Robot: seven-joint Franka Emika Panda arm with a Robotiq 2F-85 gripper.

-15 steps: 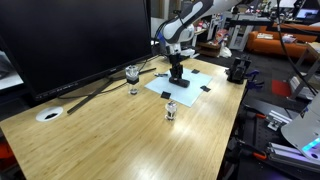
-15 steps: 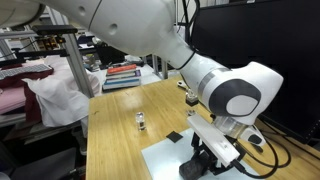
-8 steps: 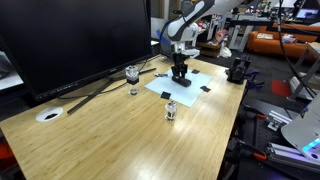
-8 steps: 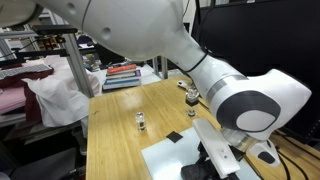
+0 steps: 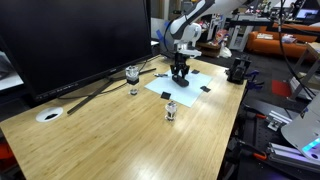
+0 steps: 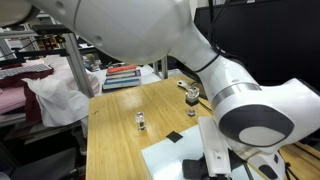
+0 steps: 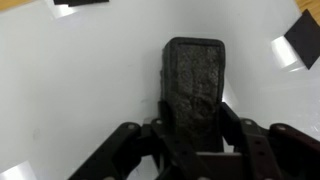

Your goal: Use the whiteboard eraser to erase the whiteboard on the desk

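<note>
The bare wood beside a glass item is across the whiteboard from the monitor. My gripper should move away from the monitor next, to release the eraser [image 5: 180, 77] on that bare wood.
In the wrist view the dark oblong whiteboard eraser [image 7: 193, 80] lies flat on the pale whiteboard [image 7: 80, 90]. My gripper [image 7: 193, 125] is shut on its near end, one finger on each long side. Black corner patches show at the top left [image 7: 82, 3] and at the right [image 7: 303, 40]. In an exterior view the gripper [image 5: 180, 70] stands upright over the whiteboard [image 5: 190, 88] on the wooden desk [image 5: 120, 140], and the eraser [image 5: 180, 77] is pressed onto the sheet. In an exterior view the arm hides most of the gripper; the whiteboard [image 6: 165, 162] shows at the bottom.
A big black monitor [image 5: 70, 40] stands on the desk, with its cable running across the wood. Two small glass items [image 5: 132, 76] [image 5: 171, 110] stand beside the sheet. A white round disc [image 5: 48, 114] sits in the desk. Books [image 6: 125, 75] lie at the far end.
The arm has shifted a little across the whiteboard with the eraser still gripped. In one exterior view it now fills more of the picture.
</note>
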